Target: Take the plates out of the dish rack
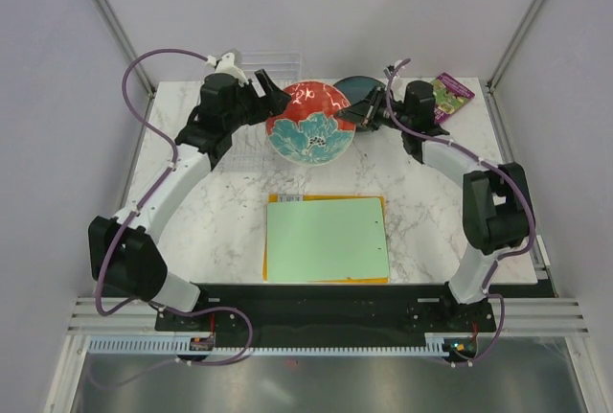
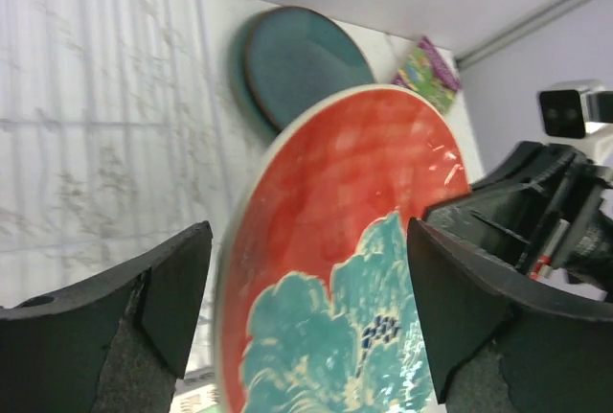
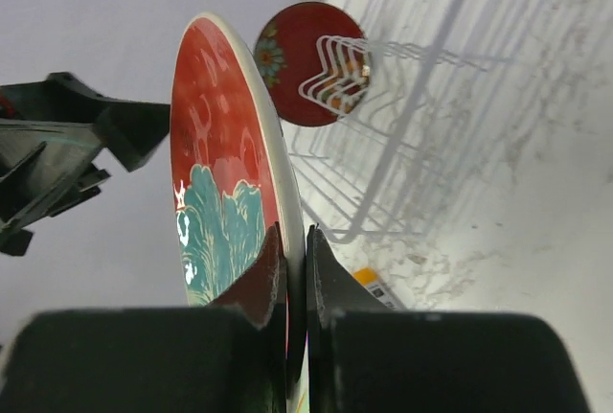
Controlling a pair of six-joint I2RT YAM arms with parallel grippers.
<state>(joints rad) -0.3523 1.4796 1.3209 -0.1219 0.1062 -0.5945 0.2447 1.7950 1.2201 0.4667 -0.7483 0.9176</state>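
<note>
My right gripper will next take the red plate outward and down and let it go on top of the dark teal plate (image 1: 361, 86), which lies flat below and outward.
A red plate with a teal flower (image 1: 311, 124) hangs tilted above the table's back middle. My right gripper (image 3: 295, 240) is shut on its rim from the right. My left gripper (image 2: 308, 240) stands open, its fingers either side of the same plate (image 2: 335, 202) with a gap on the left. A dark teal plate (image 1: 351, 86) lies flat behind it on the table. A small dark red plate (image 3: 292, 73) stands upright in the dish rack (image 3: 383, 159). In the top view the rack (image 1: 251, 149) lies under my left arm.
A green board (image 1: 327, 239) lies on an orange board (image 1: 271, 240) in the table's front middle. A purple and green packet (image 1: 451, 94) rests at the back right corner. Metal frame posts and grey walls close in the table.
</note>
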